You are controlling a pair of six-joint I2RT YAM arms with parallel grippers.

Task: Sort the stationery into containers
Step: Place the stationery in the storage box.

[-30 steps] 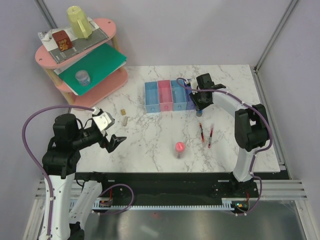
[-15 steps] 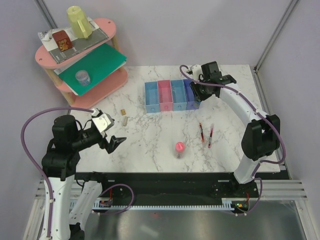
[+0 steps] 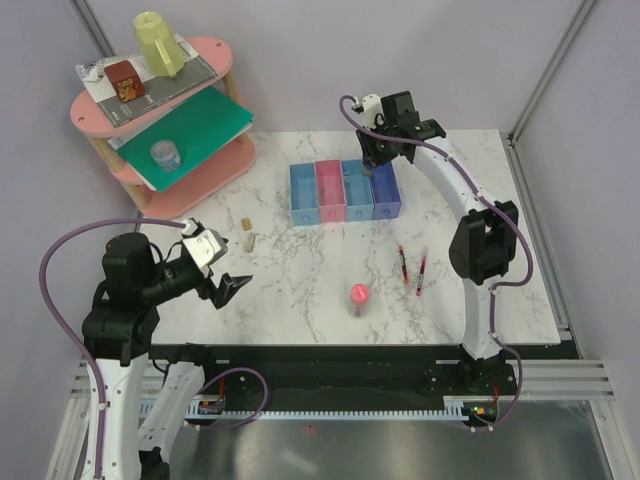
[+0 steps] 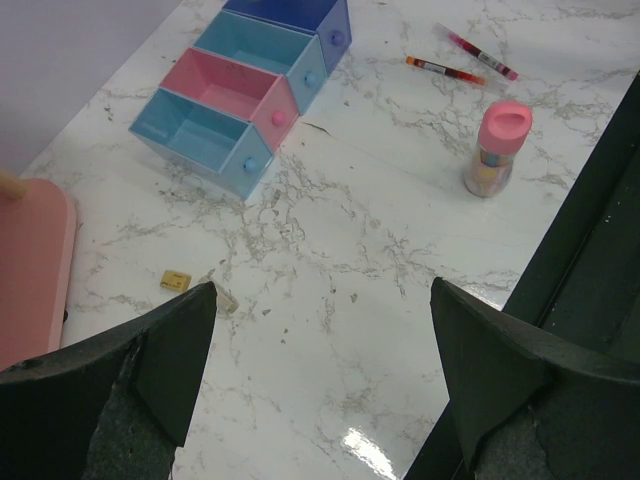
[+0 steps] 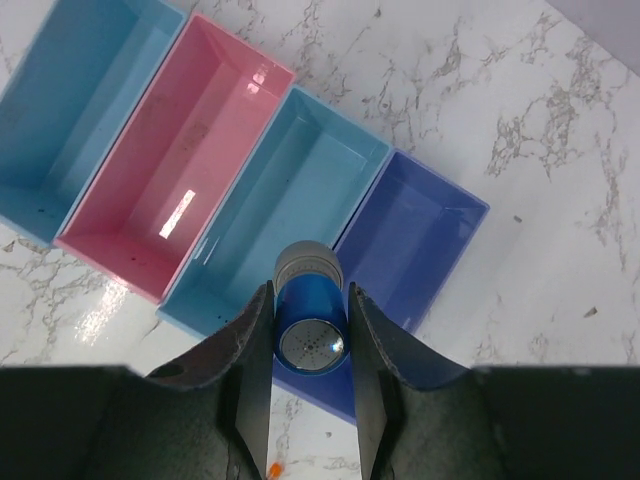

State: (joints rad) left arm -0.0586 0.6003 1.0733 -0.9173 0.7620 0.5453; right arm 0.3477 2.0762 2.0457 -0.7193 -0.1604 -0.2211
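Observation:
The bottle in my right gripper shifts toward the pink bin next, then comes down into the second light blue bin's far end (image 3: pixel 354 176) (image 5: pixel 314 165).
My right gripper (image 5: pixel 310 325) is shut on the blue-capped small bottle (image 5: pixel 311 320) and holds it above the row of bins, over the edge between the second light blue bin (image 5: pixel 290 200) and the purple-blue bin (image 5: pixel 415 235). The bins (image 3: pixel 343 190) are empty. In the top view the right gripper (image 3: pixel 377 160) is at their far end. Two red pens (image 3: pixel 411 270) lie right of centre, the pink-capped tube (image 3: pixel 359 297) stands near the front, and two tan blocks (image 3: pixel 247 232) lie at the left. My left gripper (image 3: pixel 222 272) is open and empty above the table's left front.
A pink two-tier shelf (image 3: pixel 200 60) at the back left holds a yellow cup (image 3: pixel 158 42), a brown box (image 3: pixel 125 82), a green board (image 3: pixel 185 130) and a clear blue-lidded jar (image 3: pixel 165 155). The pink bin (image 5: pixel 180 150) and first light blue bin (image 5: pixel 80 100) sit left.
My right arm has lifted the blue-capped bottle from beside the bins and swung it back and left, over the far end of the bins. The left arm has barely moved.

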